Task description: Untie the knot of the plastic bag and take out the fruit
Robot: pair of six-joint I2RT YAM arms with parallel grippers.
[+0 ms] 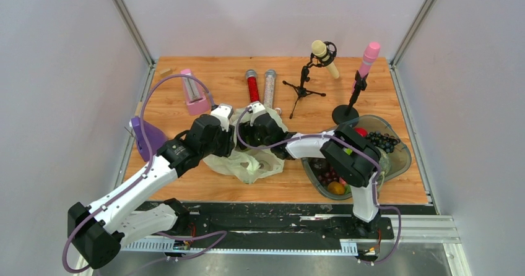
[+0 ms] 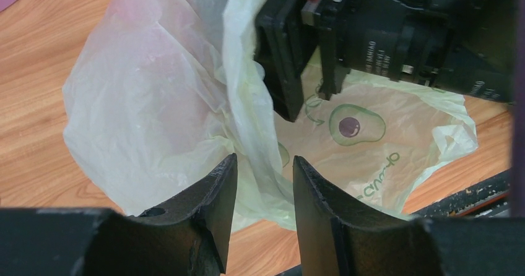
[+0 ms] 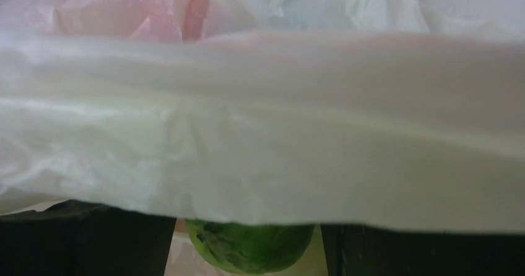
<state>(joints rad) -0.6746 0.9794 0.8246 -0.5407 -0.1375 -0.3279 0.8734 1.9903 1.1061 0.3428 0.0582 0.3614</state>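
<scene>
My right gripper rises out of the bag next, since the light green fruit sits between its fingers. Then it moves over the tub's bag-side end [image 1: 315, 164] and releases the fruit.
A pale green plastic bag [image 1: 247, 164] lies crumpled on the wooden table, its mouth loose and lifted. My right gripper [image 1: 255, 116] reaches into it. In the right wrist view [image 3: 247, 226] a sheet of bag [image 3: 247, 133] hides the fingertips, and a light green fruit [image 3: 247, 248] sits between the fingers, close against both. My left gripper [image 1: 224, 116] is beside the bag's left side. In the left wrist view [image 2: 264, 161] its jaws stand a little apart, with a fold of bag [image 2: 155, 103] just beyond the tips. A red round fruit [image 1: 360, 131] shows in the tub.
A clear tub [image 1: 399, 161] at the right holds dark grapes [image 1: 381, 141] and an orange fruit [image 1: 336, 188]. Two microphone stands [image 1: 301, 90] [image 1: 347, 112], two tubes [image 1: 252, 87], a pink holder [image 1: 195, 96] and a purple object [image 1: 145, 137] stand around the bag.
</scene>
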